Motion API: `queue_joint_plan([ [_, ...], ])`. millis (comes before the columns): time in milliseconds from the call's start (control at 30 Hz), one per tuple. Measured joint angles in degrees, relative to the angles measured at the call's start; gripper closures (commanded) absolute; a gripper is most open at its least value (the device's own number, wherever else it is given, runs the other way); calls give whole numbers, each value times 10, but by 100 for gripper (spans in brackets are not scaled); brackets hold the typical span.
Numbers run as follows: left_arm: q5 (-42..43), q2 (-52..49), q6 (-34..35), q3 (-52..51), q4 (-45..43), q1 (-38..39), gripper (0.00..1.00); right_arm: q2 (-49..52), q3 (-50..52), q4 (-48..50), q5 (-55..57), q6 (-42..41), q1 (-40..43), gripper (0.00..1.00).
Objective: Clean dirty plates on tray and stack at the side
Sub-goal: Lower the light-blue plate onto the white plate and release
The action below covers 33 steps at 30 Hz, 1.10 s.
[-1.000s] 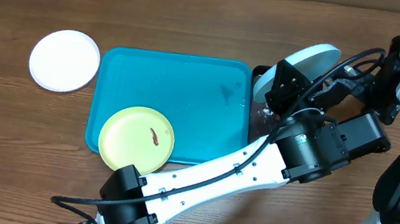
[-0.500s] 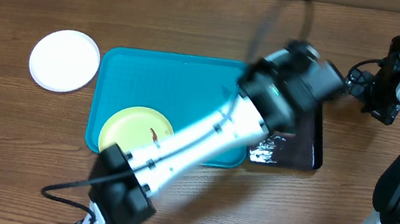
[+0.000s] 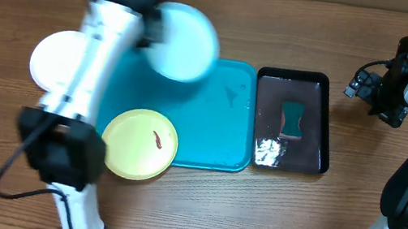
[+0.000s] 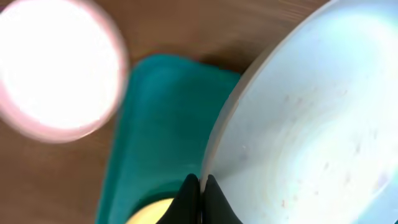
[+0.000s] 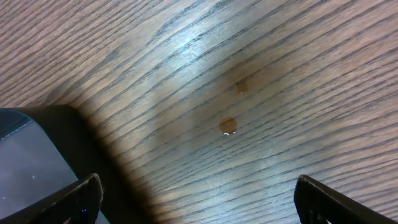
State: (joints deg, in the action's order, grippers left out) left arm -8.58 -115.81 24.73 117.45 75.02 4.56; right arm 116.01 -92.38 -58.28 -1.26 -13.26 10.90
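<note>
My left gripper is holding the light cyan plate. It needs to move the light cyan plate across and down over the white plate [image 3: 53,58] next, then let go of the light cyan plate.
My left gripper [image 4: 200,200] is shut on the rim of the light cyan plate [image 3: 185,42] and holds it in the air over the far left part of the turquoise tray [image 3: 211,124]; the plate fills the right of the left wrist view [image 4: 311,124]. The yellow-green plate [image 3: 139,143] with a brown smear lies on the tray's near left corner. The white plate [image 3: 53,58] lies on the table left of the tray, partly under my left arm, and shows blurred in the left wrist view [image 4: 56,68]. My right gripper [image 5: 196,199] is open and empty above bare table at the far right.
A glossy black tray [image 3: 305,147] right of the turquoise tray holds a teal sponge [image 3: 293,120] and shows a white glare of light [image 3: 267,150]. Its corner shows in the right wrist view [image 5: 31,155]. Two small droplets [image 5: 228,124] lie on the wood.
My left arm has swung from over the black tray leftward across the turquoise tray, carrying the cyan plate. The black tray and sponge are now uncovered. The right arm stayed still.
</note>
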Motion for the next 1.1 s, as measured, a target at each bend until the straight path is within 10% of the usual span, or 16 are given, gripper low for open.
queue_joint_plan([
  [400, 106, 1, 61, -8, 41, -355, 96, 0, 0, 0, 0, 0, 0, 0],
  [967, 75, 3, 71, -205, -163, -365, 96, 0, 0, 0, 0, 0, 0, 0],
  [1033, 75, 3, 71, -215, -174, -365, 88, 0, 0, 0, 0, 0, 0, 0],
  [1100, 75, 3, 67, -218, -179, -365, 51, 0, 0, 0, 0, 0, 0, 0],
])
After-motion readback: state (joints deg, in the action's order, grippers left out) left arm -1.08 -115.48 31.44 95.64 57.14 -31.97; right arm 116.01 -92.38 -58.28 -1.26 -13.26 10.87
